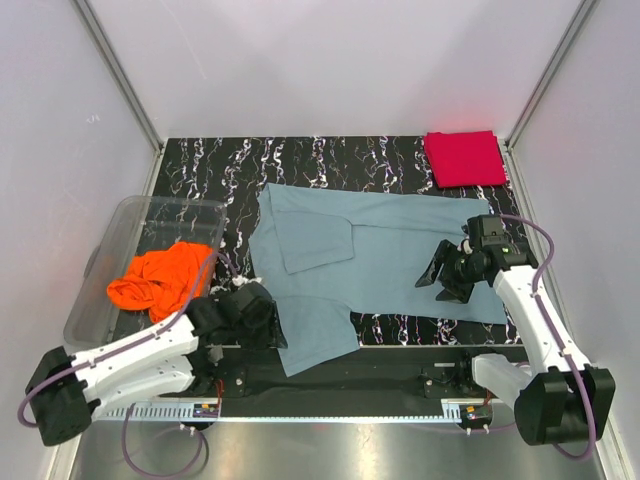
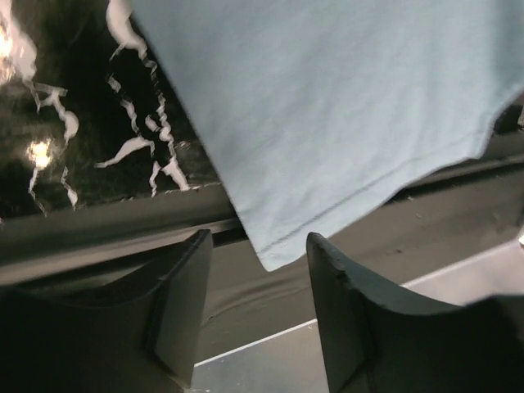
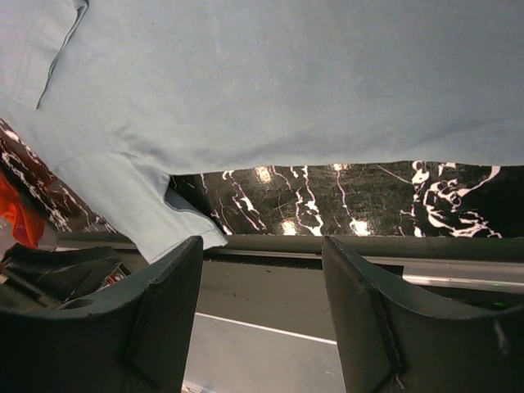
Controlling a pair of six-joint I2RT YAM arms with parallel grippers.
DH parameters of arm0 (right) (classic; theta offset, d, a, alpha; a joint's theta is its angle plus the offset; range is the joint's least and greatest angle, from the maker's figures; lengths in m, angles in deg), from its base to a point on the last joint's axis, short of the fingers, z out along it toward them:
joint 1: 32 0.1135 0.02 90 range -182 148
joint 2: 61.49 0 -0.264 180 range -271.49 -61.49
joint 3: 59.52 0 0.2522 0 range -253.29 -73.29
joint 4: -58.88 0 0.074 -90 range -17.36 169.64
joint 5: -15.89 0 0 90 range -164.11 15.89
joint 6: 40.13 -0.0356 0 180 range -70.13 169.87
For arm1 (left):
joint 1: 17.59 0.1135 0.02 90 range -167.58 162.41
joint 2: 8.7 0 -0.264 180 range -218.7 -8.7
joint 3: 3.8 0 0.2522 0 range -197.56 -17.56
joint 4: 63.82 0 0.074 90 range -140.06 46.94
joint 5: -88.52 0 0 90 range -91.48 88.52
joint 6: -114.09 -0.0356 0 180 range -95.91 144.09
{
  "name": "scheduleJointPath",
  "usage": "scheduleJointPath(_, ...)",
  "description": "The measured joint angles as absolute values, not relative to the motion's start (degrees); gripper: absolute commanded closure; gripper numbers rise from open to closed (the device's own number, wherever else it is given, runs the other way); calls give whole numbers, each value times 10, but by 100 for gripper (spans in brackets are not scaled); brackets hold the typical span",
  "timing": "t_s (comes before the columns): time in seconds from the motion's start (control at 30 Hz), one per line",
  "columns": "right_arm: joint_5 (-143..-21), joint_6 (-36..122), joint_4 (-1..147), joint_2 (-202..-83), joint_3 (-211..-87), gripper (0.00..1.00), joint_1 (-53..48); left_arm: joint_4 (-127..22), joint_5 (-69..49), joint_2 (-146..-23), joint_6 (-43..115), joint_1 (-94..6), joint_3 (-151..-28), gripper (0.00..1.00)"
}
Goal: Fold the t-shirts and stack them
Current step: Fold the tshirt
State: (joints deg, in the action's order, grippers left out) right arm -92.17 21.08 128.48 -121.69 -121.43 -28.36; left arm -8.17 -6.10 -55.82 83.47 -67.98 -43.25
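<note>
The sleeve's dangling corner (image 1: 289, 371) (image 2: 272, 259) is next for my left gripper, which I need to bring down onto it and then close there.
A dusty grey-blue t-shirt (image 1: 380, 255) lies spread on the black marbled table (image 1: 220, 160), one sleeve folded in over its chest. Its near-left sleeve hangs over the table's front edge. My left gripper (image 1: 272, 325) sits at that sleeve, open. In the left wrist view the sleeve's corner (image 2: 282, 246) dangles just ahead of the left gripper (image 2: 258, 239), touching neither finger. My right gripper (image 1: 440, 283) hovers over the shirt's right part, open and holding nothing (image 3: 262, 243). A red t-shirt (image 1: 465, 158) lies folded at the back right. An orange t-shirt (image 1: 155, 280) is crumpled in the bin.
The clear plastic bin (image 1: 120, 225) stands at the table's left side, next to my left arm. White walls close in the back and both sides. A metal rail with cables (image 1: 330, 405) runs along the front between the arm bases.
</note>
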Motion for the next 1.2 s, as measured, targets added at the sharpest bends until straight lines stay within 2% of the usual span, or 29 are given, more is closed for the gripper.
scheduleJointPath(0.07, -926, 211, 1289, -1210, -1213, 33, -284, -80, -39, -585, 868, -707, -433, 41)
scheduleJointPath(0.27, -937, 219, 1301, -1200, -1218, 33, -284, -82, 15, -671, 932, -751, -440, 45)
scheduleJointPath(0.43, -948, 229, 1310, -1199, -1228, 33, -284, -133, 27, -681, 972, -756, -435, 48)
scheduleJointPath(0.53, -952, 231, 1311, -1199, -1228, 33, -284, -176, 24, -681, 992, -760, -414, 54)
scheduleJointPath(0.67, -953, 233, 1311, -1202, -1228, 33, -283, -207, 14, -681, 1012, -764, -394, 69)
scheduleJointPath(0.7, -953, 233, 1311, -1203, -1229, 33, -283, -211, 12, -680, 1014, -764, -394, 81)
scheduleJointPath(0.8, -946, 231, 1312, -1213, -1230, 35, -283, -212, 12, -667, 1019, -764, -393, 100)
scheduleJointPath(0.97, -904, 203, 1315, -1243, -1245, 49, -289, -183, 17, -664, 985, -764, -434, 100)
scheduleJointPath(1.2, -814, 154, 1314, -1323, -1286, 48, -436, -181, 12, -726, 887, -764, -568, 100)
